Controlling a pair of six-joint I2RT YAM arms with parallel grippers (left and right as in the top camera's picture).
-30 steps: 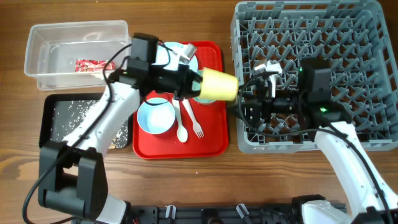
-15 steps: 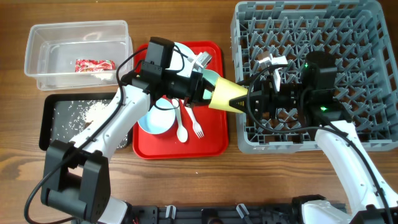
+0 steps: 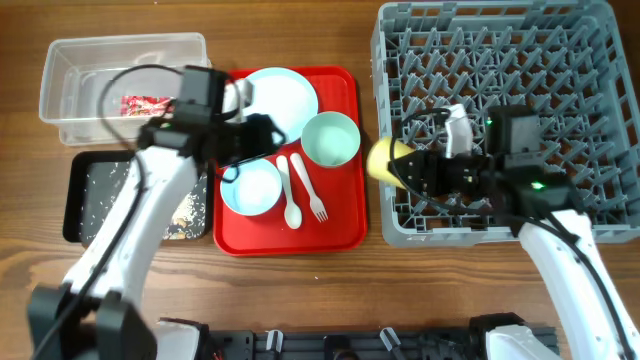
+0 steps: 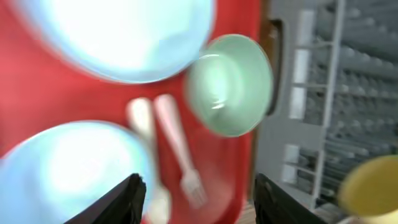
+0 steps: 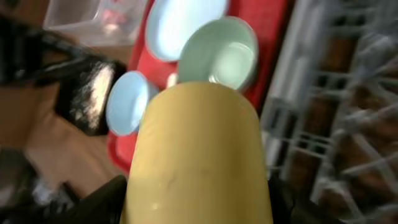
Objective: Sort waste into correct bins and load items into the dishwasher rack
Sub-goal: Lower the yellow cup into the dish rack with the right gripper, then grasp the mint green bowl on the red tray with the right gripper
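The yellow cup (image 3: 384, 160) still overhangs the rack's rim, so my right gripper will next go to the right in the overhead view and lower onto the rack's near wires.
My right gripper (image 3: 402, 166) is shut on the small yellow cup (image 3: 384, 160) and holds it on its side at the left edge of the grey dishwasher rack (image 3: 500, 60). In the right wrist view the yellow cup (image 5: 199, 149) fills the space between the fingers. Over the red tray my left gripper (image 3: 262, 136) stands open and empty, its fingers (image 4: 129, 198) wide apart. Below it lie the pale blue plate (image 3: 280, 98), mint bowl (image 3: 331, 138), blue bowl (image 3: 250, 188), white spoon (image 3: 289, 198) and fork (image 3: 311, 192). The red-and-white wrapper (image 3: 146, 103) lies in the clear tub (image 3: 60, 60). Rice-like scraps (image 3: 108, 185) lie in the black tray (image 3: 72, 200).
The red serving tray (image 3: 340, 232) sits between the bins on the left and the rack on the right. The rack's upright pegs (image 3: 520, 70) fill its whole floor. Bare wooden tabletop (image 3: 300, 280) runs along the front edge.
The left gripper opened, let go of the yellow cup and drew back to the left over the tray. The right gripper closed on the cup and holds it alone at the rack's edge.
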